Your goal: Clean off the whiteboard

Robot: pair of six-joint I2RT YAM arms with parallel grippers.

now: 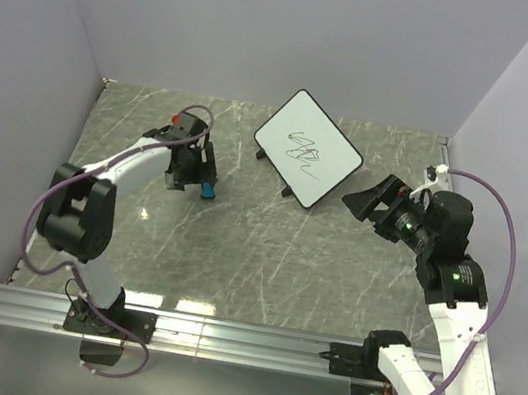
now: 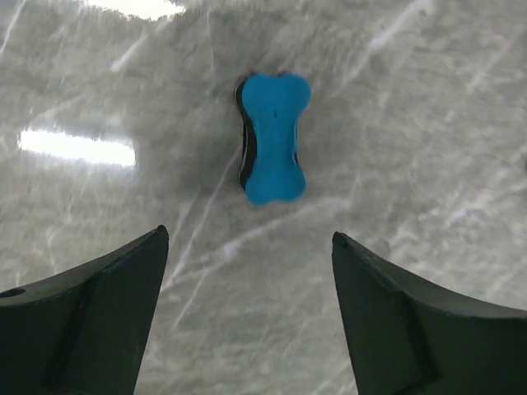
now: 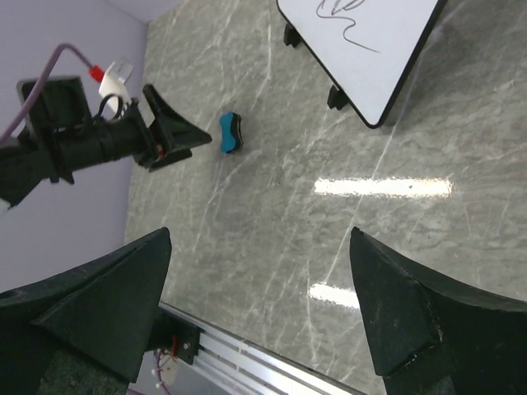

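Observation:
The whiteboard stands on small feet, so my right gripper will next swing outward and bring its open fingers to both sides of the whiteboard's upper edge [image 1: 335, 127].
The whiteboard [image 1: 308, 149] stands tilted on small black feet at the back middle of the table, with black scribbles on its face; its lower part also shows in the right wrist view [image 3: 375, 49]. A small blue eraser [image 1: 207, 190] [image 2: 274, 138] [image 3: 230, 133] lies on the table to the board's left. My left gripper [image 1: 190, 173] [image 2: 249, 234] hovers over the table with its jaws wide open; the eraser lies just ahead of the fingertips, not between them. My right gripper [image 1: 365, 202] [image 3: 259, 234] is open and empty, right of the board's lower corner.
The grey marble table [image 1: 246, 245] is walled by lilac panels on the left, back and right. An aluminium rail [image 1: 240, 341] runs along the near edge by the arm bases. The left arm [image 3: 90, 148] shows in the right wrist view.

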